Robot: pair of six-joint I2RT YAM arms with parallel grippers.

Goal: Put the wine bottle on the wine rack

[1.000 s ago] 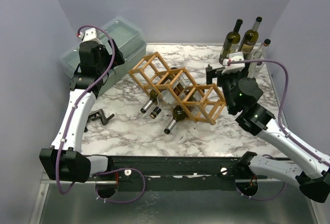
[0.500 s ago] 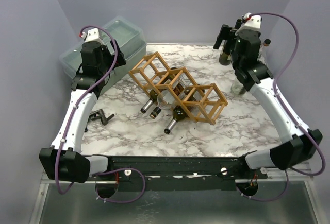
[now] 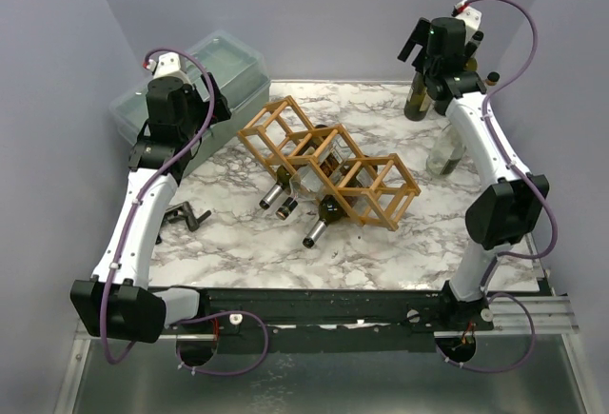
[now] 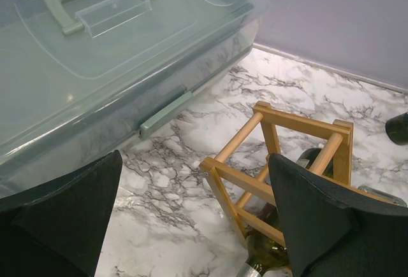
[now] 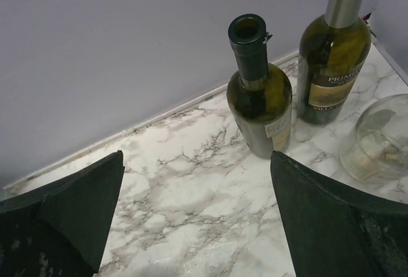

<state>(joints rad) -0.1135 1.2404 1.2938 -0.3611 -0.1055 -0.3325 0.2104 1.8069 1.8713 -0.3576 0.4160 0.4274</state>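
Note:
The dark green bottle's open neck [image 5: 251, 56] is off-centre beyond my fingertips. My right gripper lowers and shifts toward it next, then closes around the neck.
The wooden wine rack [image 3: 328, 162] lies mid-table with three bottles [image 3: 319, 222] in its cells, necks toward me. Its end [image 4: 280, 149] shows in the left wrist view. Upright wine bottles stand at the far right corner: a dark green one with an open neck [image 5: 258, 92], a green one with a silver neck [image 5: 333, 60] and a clear one [image 5: 379, 137]. My right gripper [image 5: 197, 213] is open and empty, raised high above and in front of these bottles [image 3: 419, 100]. My left gripper [image 4: 194, 220] is open and empty above the table by the rack's left end.
A clear plastic box with a green handle [image 3: 190, 86] stands at the far left; it fills the upper left of the left wrist view [image 4: 95, 54]. A small black object [image 3: 186, 214] lies on the marble near the left arm. Walls close the back and sides.
My right arm has swung from beside the rack's right end back to the far right corner, above the standing bottles. The left arm has hardly moved.

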